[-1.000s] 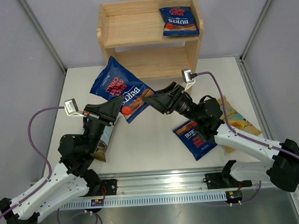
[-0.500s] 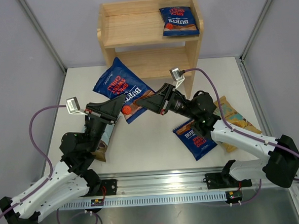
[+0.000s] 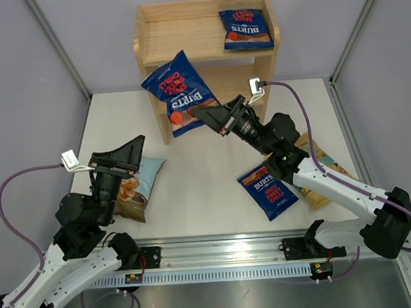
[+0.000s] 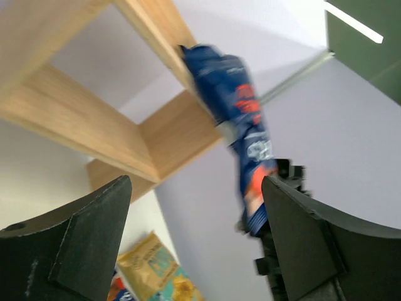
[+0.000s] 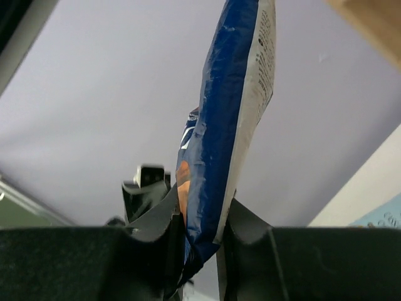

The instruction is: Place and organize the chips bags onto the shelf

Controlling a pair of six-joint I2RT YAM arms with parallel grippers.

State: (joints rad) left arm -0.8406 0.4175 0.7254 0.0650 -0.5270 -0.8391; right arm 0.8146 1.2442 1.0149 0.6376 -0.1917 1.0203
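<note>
The right gripper needs to move up and outward next, over the top shelf's free space, and release, because that shelf is bare beside the second dark blue bag.
My right gripper [image 3: 197, 115] is shut on the lower end of a dark blue chips bag [image 3: 179, 93], holding it in the air in front of the shelf's [image 3: 177, 40] left post. In the right wrist view the bag [image 5: 232, 125] stands edge-on, pinched in that gripper [image 5: 203, 226]. My left gripper [image 3: 122, 153] is open and holds nothing above a pale blue bag [image 3: 143, 179]. Its wrist view shows wide-apart fingers [image 4: 75, 244], with the held bag [image 4: 235, 106] beyond them. A second dark blue bag [image 3: 246, 28] lies on the top shelf.
A third dark blue bag [image 3: 267, 190] lies on the table under my right arm. A tan-yellow bag [image 3: 326, 166] sits to its right, partly hidden by the arm. The shelf's lower tier [image 3: 215, 90] is behind the held bag. Grey walls enclose the table.
My left gripper opened, let go of the dark blue bag and drew back to the left. My right gripper closed on the bag and carried it up towards the shelf.
</note>
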